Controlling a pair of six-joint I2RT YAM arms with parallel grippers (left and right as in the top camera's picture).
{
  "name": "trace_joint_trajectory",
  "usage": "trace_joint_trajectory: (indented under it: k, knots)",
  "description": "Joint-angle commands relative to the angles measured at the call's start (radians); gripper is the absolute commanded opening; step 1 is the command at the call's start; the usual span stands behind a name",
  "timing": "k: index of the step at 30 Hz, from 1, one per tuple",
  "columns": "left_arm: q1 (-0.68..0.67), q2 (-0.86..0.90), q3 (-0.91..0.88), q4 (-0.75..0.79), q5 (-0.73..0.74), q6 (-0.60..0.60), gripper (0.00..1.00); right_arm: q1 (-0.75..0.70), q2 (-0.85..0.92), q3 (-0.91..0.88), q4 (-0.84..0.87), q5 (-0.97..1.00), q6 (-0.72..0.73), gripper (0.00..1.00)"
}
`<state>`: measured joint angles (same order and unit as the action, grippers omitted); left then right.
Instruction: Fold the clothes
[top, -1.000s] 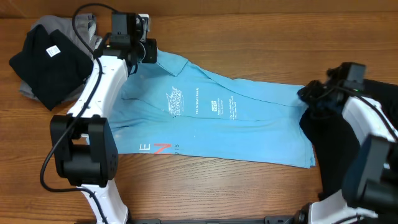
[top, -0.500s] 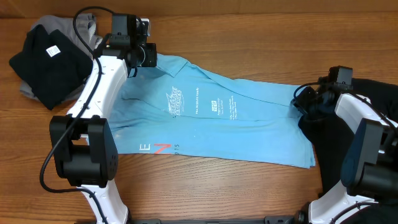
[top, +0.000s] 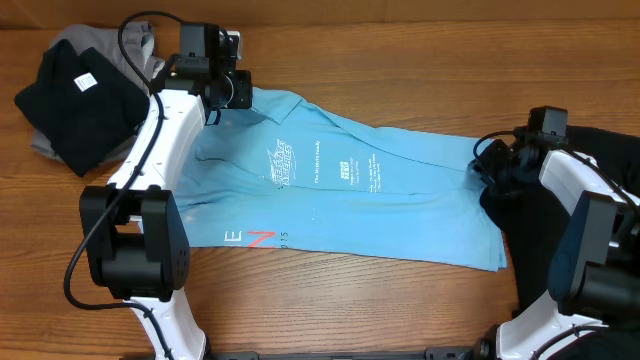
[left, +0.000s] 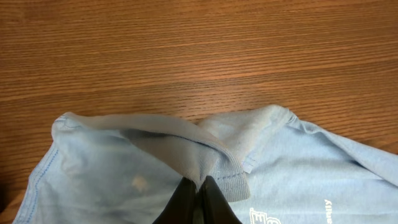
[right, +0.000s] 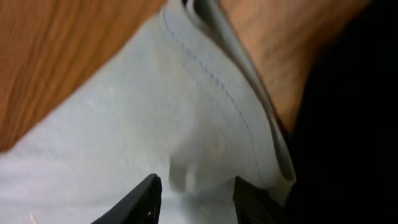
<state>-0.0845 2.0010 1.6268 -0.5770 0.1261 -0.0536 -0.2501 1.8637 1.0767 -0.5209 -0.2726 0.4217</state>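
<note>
My left gripper is pinching the corner of the T-shirt and will draw it back and to the left in the overhead view, over its near lettered strip (top: 221, 222), which lies flat, and release it.
A light blue T-shirt (top: 340, 200) with white and red lettering lies spread across the table. My left gripper (top: 238, 88) is shut on its sleeve at the far left; the wrist view shows the pinched sleeve fabric (left: 205, 155) between my fingers (left: 199, 185). My right gripper (top: 484, 160) is open over the shirt's right hem, the pale fabric (right: 155, 124) lying between its fingers (right: 196, 190). A black garment (top: 555, 215) lies under the right arm and shows dark in the right wrist view (right: 354, 124).
A pile of black and grey shirts (top: 75, 95) with a white label sits at the far left. Bare wooden table (top: 420, 60) runs behind the shirt and along the front edge (top: 350, 310).
My right gripper came down at the shirt's right hem and has stayed there. The left gripper and the sleeve have hardly moved.
</note>
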Motion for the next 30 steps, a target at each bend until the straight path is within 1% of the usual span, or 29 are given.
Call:
trace_joint_trajectory:
  k: [1, 2, 4, 6, 9, 13, 17, 21, 30]
  knots:
    - [0.007, -0.027, 0.020, -0.003, -0.006, -0.006, 0.06, -0.008, 0.006, -0.010, 0.056, 0.050, 0.006, 0.41]
    - [0.007, -0.027, 0.020, -0.003, -0.006, -0.006, 0.06, -0.008, 0.006, -0.010, 0.072, 0.043, 0.005, 0.39]
    - [0.008, -0.028, 0.020, -0.003, -0.006, -0.005, 0.06, -0.008, 0.006, -0.010, 0.087, 0.024, -0.006, 0.31]
    - [0.008, -0.031, 0.020, -0.004, -0.006, 0.008, 0.06, -0.008, 0.006, -0.008, 0.085, 0.006, -0.009, 0.27]
    - [0.008, -0.037, 0.021, -0.003, -0.006, 0.009, 0.06, -0.008, 0.006, -0.008, 0.082, -0.026, -0.032, 0.15]
    - [0.008, -0.046, 0.021, -0.006, -0.007, 0.010, 0.06, -0.008, 0.005, -0.006, 0.065, -0.029, -0.032, 0.04]
    - [0.008, -0.069, 0.021, -0.027, -0.015, 0.032, 0.06, -0.008, 0.003, 0.023, 0.010, -0.047, -0.036, 0.04]
    - [0.010, -0.111, 0.021, -0.066, -0.074, 0.031, 0.05, -0.008, -0.010, 0.054, -0.050, -0.104, -0.037, 0.04]
    - [0.043, -0.178, 0.021, -0.209, -0.108, 0.032, 0.04, -0.010, -0.110, 0.084, -0.167, -0.087, -0.054, 0.04]
